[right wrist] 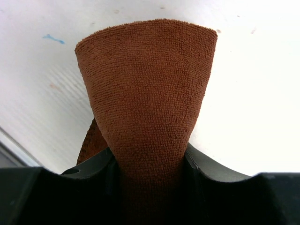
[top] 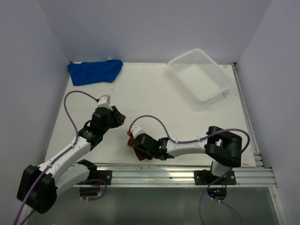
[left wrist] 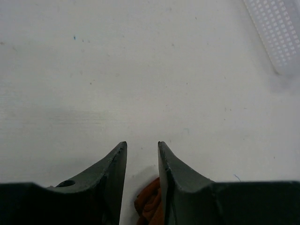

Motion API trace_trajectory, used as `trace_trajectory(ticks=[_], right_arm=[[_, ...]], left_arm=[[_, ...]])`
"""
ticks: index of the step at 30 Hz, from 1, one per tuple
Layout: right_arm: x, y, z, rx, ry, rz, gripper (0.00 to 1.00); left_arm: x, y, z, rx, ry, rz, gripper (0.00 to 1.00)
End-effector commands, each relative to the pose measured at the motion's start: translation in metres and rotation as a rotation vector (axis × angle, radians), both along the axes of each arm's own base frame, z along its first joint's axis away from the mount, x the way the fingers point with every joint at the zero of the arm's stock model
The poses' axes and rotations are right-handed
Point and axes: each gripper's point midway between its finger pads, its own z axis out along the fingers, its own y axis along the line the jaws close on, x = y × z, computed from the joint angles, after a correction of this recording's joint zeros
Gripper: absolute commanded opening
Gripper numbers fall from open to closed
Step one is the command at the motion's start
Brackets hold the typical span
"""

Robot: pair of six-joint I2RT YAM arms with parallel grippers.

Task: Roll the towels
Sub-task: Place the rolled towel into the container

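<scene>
The towel will go down into the basket's near end [top: 204, 91], since it lies empty. My right gripper will next go up and swing outward, to the right in the top view, and then lower the towel there.
The rust-brown towel [right wrist: 147, 84] is bunched between my right gripper's [right wrist: 150, 154] fingers and fans out past the tips just over the table. In the top view this gripper [top: 137, 143] sits near the table's front edge, with rust cloth [top: 139, 153] under it. My left gripper [top: 121, 118] hovers just left of it, open and empty. In the left wrist view, the gap at its fingertips [left wrist: 142, 145] shows bare table, and a bit of rust cloth [left wrist: 149, 204] lies low between the fingers. The blue towel [top: 95, 71] lies flat at the far left corner.
A white mesh basket [top: 200, 75] stands at the far right, its corner also in the left wrist view [left wrist: 279, 33]. Side walls close in the table on left and right. A metal rail [top: 178, 171] runs along the front edge.
</scene>
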Motion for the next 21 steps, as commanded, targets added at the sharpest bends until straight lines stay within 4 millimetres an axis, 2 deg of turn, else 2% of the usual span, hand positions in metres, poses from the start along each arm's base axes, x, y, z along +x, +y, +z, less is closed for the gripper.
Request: trace_trajectory(ticks=[1, 6, 10, 12, 13, 14, 16, 20, 21], right_arm=[[0.012, -0.03, 0.001, -0.084, -0.066, -0.079, 0.05], [0.028, -0.046, 0.003, -0.127, -0.105, -0.159, 0.04], [0.054, -0.058, 0.013, -0.095, -0.106, -0.242, 0.0], [0.064, -0.057, 0.024, -0.058, -0.094, -0.262, 0.0], [0.075, -0.062, 0.029, -0.048, -0.091, -0.293, 0.0], [0.08, -0.063, 0.033, -0.037, -0.092, -0.305, 0.0], [0.098, -0.068, 0.047, -0.02, -0.1, -0.338, 0.0], [0.131, -0.074, 0.075, 0.012, -0.126, -0.372, 0.0], [0.141, -0.072, 0.089, 0.025, -0.141, -0.374, 0.0]], left_arm=[[0.013, 0.023, 0.018, 0.09, -0.03, 0.052, 0.37], [0.024, 0.032, 0.04, 0.092, -0.072, 0.068, 0.38], [0.026, 0.031, 0.076, 0.053, -0.183, 0.063, 0.4], [0.029, 0.033, 0.095, 0.066, -0.227, 0.064, 0.42], [0.029, 0.035, 0.097, 0.084, -0.215, 0.066, 0.42], [0.032, 0.036, 0.111, 0.098, -0.239, 0.065, 0.43], [0.035, 0.039, 0.115, 0.134, -0.225, 0.069, 0.43], [0.043, 0.042, 0.15, 0.158, -0.296, 0.079, 0.45], [0.046, 0.043, 0.154, 0.168, -0.302, 0.082, 0.46]])
